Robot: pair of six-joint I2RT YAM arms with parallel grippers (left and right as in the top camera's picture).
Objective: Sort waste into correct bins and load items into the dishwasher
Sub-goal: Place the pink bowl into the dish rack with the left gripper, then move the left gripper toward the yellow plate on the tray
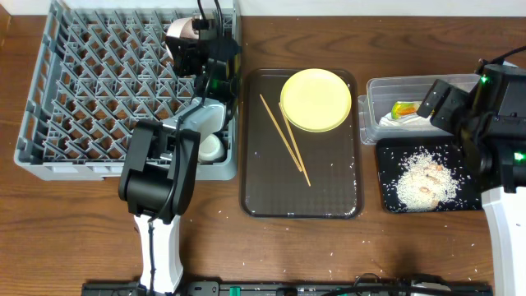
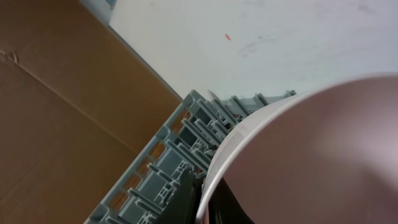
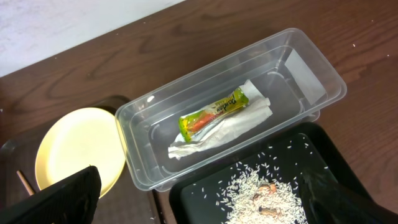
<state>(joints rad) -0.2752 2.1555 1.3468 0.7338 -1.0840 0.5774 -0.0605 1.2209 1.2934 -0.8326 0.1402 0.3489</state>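
Observation:
Next, the left gripper lowers the pink bowl toward the rack's edge by the brown tray, then releases the bowl's rim.
My left gripper (image 1: 197, 43) is shut on the rim of a pink bowl (image 1: 181, 33) and holds it tilted over the far right corner of the grey dish rack (image 1: 99, 82). In the left wrist view the jaws (image 2: 208, 202) pinch the bowl's rim (image 2: 311, 155) above the rack (image 2: 161, 168). A pale round dish (image 1: 212, 148) sits in the rack's near right corner, partly hidden by the arm. The yellow plate (image 1: 316, 99) and chopsticks (image 1: 283, 136) lie on the brown tray. My right gripper (image 1: 429, 105) (image 3: 205, 205) is open and empty above the bins. The clear tub (image 3: 143, 106) holds the wrapper (image 3: 214, 113) and napkin (image 3: 242, 121). Rice (image 3: 261, 193) lies in the black tray (image 3: 311, 149).
The brown serving tray (image 1: 329, 181) lies between the rack and the bins. The clear tub (image 1: 378, 90) stands behind the black tray (image 1: 390, 156) at the right. A few rice grains (image 1: 370, 279) are scattered on the table near the front edge.

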